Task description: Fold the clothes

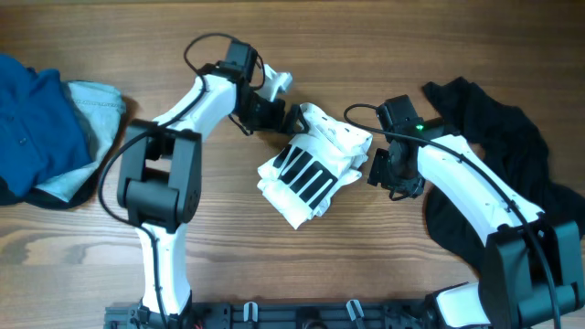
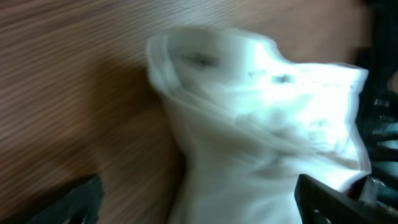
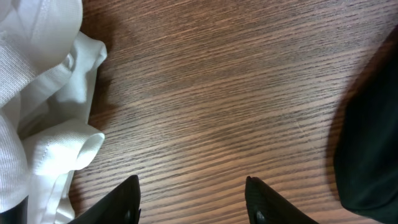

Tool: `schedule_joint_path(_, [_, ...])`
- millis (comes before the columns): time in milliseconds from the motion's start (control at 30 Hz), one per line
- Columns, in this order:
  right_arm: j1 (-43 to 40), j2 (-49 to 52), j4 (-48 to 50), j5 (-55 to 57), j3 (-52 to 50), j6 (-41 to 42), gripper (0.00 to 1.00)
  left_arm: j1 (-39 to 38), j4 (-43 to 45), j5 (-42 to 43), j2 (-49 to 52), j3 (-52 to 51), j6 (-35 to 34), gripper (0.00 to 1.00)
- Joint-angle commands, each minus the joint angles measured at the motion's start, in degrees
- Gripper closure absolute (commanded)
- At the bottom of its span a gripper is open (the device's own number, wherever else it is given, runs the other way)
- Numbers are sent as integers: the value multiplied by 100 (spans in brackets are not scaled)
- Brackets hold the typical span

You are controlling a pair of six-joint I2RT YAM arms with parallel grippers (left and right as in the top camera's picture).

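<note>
The left gripper should next go down onto the white shirt's far edge (image 1: 310,118) (image 2: 217,186) and close, because the cloth is just below it and already shows between its spread fingers.
The white shirt (image 1: 320,146) lies bunched in a heap at the table's middle, its black bar print (image 1: 306,175) facing up. My left gripper (image 1: 294,119) is at the heap's upper left edge. In the left wrist view its jaws (image 2: 198,183) are spread wide, with blurred white cloth (image 2: 261,118) lying between them. My right gripper (image 1: 377,169) is just right of the heap. In the right wrist view it (image 3: 193,182) is open and empty over bare wood, with the shirt's folds (image 3: 43,93) to its left.
A black garment (image 1: 498,137) lies at the right, under and behind my right arm, and shows at the right wrist view's edge (image 3: 373,143). A blue garment (image 1: 32,114) and a pale grey cloth (image 1: 91,102) lie at the far left.
</note>
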Motion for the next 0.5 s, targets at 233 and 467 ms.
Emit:
schedule_joint_path(233, [-17, -79, -160, 122, 81, 118, 45, -632, 509, 286, 588, -11, -59, 96])
schedule_joint_path(467, [-17, -79, -166, 192, 81, 122, 45, 881, 498, -52, -686, 245, -520, 96])
